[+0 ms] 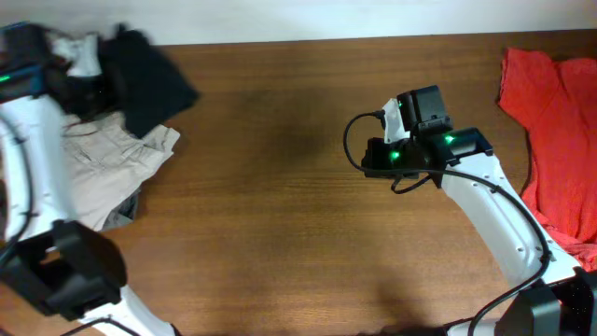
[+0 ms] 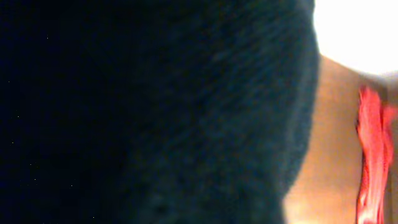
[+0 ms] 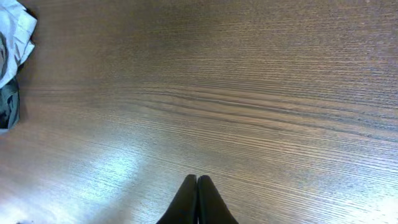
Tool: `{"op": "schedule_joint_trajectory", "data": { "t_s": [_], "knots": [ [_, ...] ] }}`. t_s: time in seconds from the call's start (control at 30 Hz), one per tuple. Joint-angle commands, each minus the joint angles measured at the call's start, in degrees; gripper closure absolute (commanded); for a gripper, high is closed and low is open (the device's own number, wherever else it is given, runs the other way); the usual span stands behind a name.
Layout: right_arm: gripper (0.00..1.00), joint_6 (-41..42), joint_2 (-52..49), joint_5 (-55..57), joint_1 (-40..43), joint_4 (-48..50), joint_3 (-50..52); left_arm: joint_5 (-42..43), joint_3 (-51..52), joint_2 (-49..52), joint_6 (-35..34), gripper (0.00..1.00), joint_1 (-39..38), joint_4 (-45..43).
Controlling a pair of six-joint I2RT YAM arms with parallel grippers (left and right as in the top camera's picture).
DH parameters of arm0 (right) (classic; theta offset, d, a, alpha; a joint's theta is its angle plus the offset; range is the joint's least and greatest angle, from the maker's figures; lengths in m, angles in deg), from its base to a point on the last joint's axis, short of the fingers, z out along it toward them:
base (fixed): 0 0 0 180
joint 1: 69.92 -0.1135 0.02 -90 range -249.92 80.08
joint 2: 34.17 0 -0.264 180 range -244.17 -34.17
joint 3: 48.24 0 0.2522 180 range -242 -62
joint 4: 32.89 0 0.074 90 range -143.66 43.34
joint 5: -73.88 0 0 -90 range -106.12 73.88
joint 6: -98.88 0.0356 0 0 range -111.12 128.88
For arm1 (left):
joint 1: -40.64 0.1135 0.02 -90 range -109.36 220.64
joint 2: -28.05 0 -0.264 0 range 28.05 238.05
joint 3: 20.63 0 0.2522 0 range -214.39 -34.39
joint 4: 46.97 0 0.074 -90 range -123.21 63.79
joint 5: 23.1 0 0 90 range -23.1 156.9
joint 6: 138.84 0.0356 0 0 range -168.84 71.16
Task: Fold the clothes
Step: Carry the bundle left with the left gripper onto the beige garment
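The left gripper will next pull back and down toward the robot's base, to the pile below it, and let go of the black T-shirt atop the beige trousers.
The black T-shirt is bunched at the table's far left, partly over beige trousers. My left gripper is at the shirt's left edge, and the shirt looks gathered up from it. The left wrist view is almost filled with dark blurred fabric, which hides the fingers. My right gripper hovers over bare table right of centre. In the right wrist view its two fingers are pressed together with nothing between them.
Beige trousers lie at the left edge and show in the right wrist view's top-left corner. A grey cloth lies under them. A bright red garment lies at the right edge and also shows in the left wrist view. The table is wooden.
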Motion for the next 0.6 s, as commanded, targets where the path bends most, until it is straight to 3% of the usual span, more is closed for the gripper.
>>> {"op": "schedule_joint_trajectory", "data": {
  "t_s": [0.0, 0.27, 0.57],
  "knots": [
    [0.96, -0.61, -0.15, 0.9, 0.09, -0.44, -0.17, -1.22, -0.26, -0.39, -7.87, 1.0, 6.56, 0.72],
    [0.96, -0.61, -0.15, 1.25, 0.11, -0.28, -0.17, -7.8, 1.64, 0.46, -10.43, 1.0, 17.31, 0.68],
    [0.96, -0.61, -0.15, 1.33, 0.11, -0.26, -0.17, -5.9, 20.55, 1.4, -6.23, 1.0, 23.5, -10.51]
  ]
}}
